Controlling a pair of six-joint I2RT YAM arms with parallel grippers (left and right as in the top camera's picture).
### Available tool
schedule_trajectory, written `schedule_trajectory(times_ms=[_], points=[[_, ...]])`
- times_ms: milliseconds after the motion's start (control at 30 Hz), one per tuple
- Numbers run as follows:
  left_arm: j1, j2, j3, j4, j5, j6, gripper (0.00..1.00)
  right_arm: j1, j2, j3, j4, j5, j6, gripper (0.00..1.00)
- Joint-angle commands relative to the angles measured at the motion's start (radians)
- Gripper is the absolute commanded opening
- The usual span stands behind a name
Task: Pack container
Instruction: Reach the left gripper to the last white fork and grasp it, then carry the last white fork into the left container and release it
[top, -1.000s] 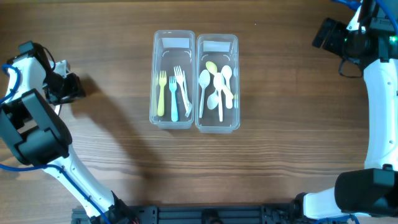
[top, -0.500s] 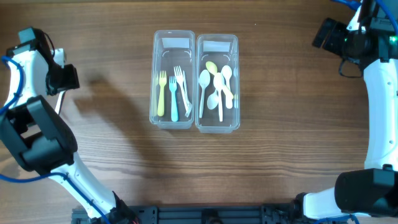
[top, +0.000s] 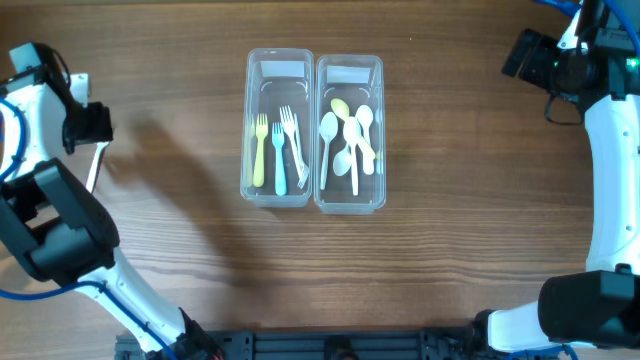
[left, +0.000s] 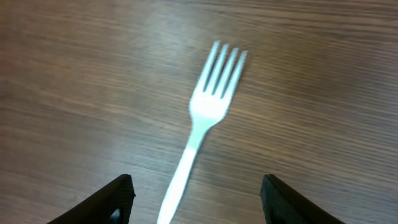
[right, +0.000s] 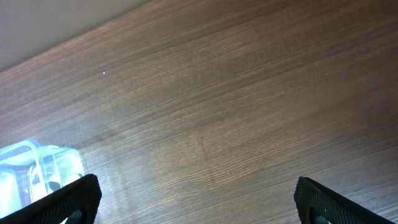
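Note:
My left gripper lowers onto the handle just behind the head (top: 100, 153) (left: 188, 158) next, since the white plastic fork's handle lies below it, not yet between its open fingers.
Two clear plastic containers stand side by side in the overhead view. The left one (top: 278, 70) holds several forks, the right one (top: 350, 70) holds several spoons. A white plastic fork (left: 205, 118) lies on the wooden table at the far left, seen in the overhead view (top: 94, 168) too. My left gripper (left: 196, 202) is open above the fork's handle, fingers on either side, not touching it. My right gripper (right: 196, 199) is open and empty at the far right, above bare wood; a container corner (right: 37, 165) shows at its left.
The wooden table (top: 460, 200) spreads around the containers. The left arm (top: 40, 90) stands at the left edge, the right arm (top: 600, 120) at the right edge.
My left gripper has moved left and away from the containers, rising off the table. The white fork now lies uncovered on the wood. The right arm has not moved.

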Motion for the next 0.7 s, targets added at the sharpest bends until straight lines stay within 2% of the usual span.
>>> schedule_trajectory(times_ms=[0, 667], points=[[0.032, 0.016, 0.003, 0.005, 0.006, 0.024, 0.70, 0.001, 0.004, 0.006, 0.000, 0.013, 0.013, 1.00], [0.034, 0.142, -0.092, 0.065, 0.057, 0.028, 0.66, 0.001, 0.004, 0.006, 0.000, 0.013, 0.013, 1.00]])
